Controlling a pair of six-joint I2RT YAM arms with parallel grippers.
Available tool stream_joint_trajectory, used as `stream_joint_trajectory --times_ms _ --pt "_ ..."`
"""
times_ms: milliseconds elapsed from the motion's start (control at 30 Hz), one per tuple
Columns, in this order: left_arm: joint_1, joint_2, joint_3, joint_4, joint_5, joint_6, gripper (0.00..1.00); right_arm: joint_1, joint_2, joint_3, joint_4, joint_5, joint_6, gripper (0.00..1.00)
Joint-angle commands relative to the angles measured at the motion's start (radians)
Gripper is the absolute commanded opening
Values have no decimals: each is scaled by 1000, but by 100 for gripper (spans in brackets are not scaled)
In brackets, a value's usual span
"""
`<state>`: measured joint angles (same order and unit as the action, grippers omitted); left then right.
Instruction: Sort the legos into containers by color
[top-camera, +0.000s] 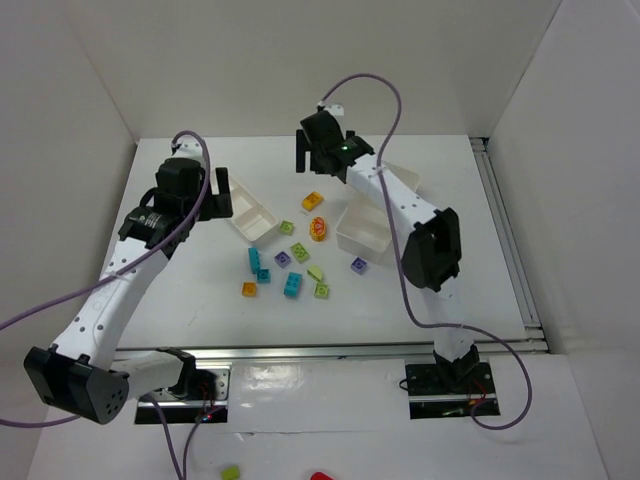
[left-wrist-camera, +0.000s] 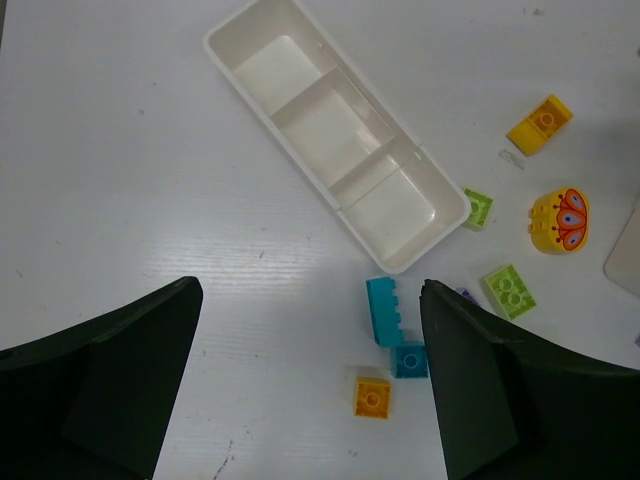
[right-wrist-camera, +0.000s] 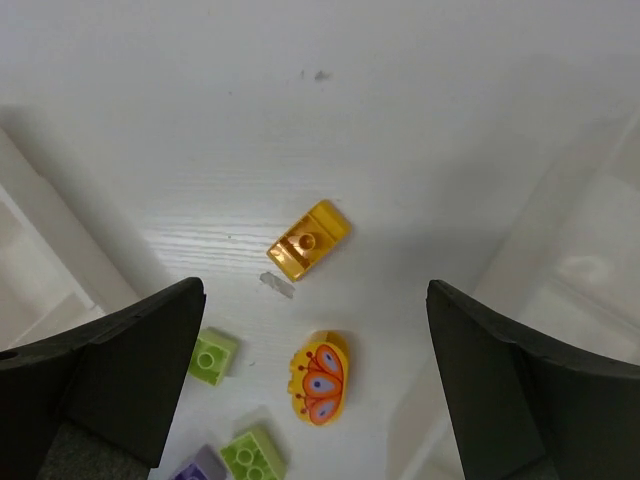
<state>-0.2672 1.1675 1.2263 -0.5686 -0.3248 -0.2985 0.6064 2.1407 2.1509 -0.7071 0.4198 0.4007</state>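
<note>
My right gripper should move down next and turn its fingers to straddle the long sides of the orange-yellow brick (top-camera: 313, 201) (right-wrist-camera: 308, 240), because that brick lies slanted below it on the tabletop.
Legos lie scattered on the white table between two white trays. They include an orange-yellow brick (top-camera: 313, 201) (right-wrist-camera: 308, 240), a yellow butterfly-printed piece (top-camera: 318, 228) (right-wrist-camera: 320, 378), lime green bricks (top-camera: 300, 251) (left-wrist-camera: 509, 290), cyan bricks (top-camera: 254, 259) (left-wrist-camera: 385, 310), purple bricks (top-camera: 283, 259) and a small orange brick (left-wrist-camera: 372, 397). The three-section tray (top-camera: 250, 212) (left-wrist-camera: 335, 130) is empty. The larger tray (top-camera: 362, 230) lies partly under my right arm. My left gripper (top-camera: 225, 195) (left-wrist-camera: 310, 290) is open and empty, high over the table by the cyan bricks. My right gripper (top-camera: 310, 150) (right-wrist-camera: 315, 290) is open and empty above the orange brick and the butterfly piece.
A small clear scrap (right-wrist-camera: 277, 286) lies beside the orange brick. White walls enclose the table on three sides. A metal rail (top-camera: 330, 350) runs along the near edge. A green piece (top-camera: 231, 472) and a red one (top-camera: 320, 477) lie off the table in front.
</note>
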Motion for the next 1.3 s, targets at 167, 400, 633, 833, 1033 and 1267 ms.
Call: stream_joint_trajectory --times_ms 167,400,633,833,1033,1267 --pt "-4 30 42 -112 24 -56 99 -5 252 147 38 -142 49 97" --pt "-4 49 13 -123 56 -76 99 4 341 167 18 -124 112 93" --pt "-4 70 13 -123 37 -76 99 4 381 147 24 -134 158 89" --pt "-4 81 22 -123 16 -57 99 4 447 213 23 -145 170 84" --pt "-4 99 22 -123 16 -57 99 13 498 289 14 -124 136 74" --pt "-4 109 42 -123 16 -48 99 24 495 337 14 -99 66 40"
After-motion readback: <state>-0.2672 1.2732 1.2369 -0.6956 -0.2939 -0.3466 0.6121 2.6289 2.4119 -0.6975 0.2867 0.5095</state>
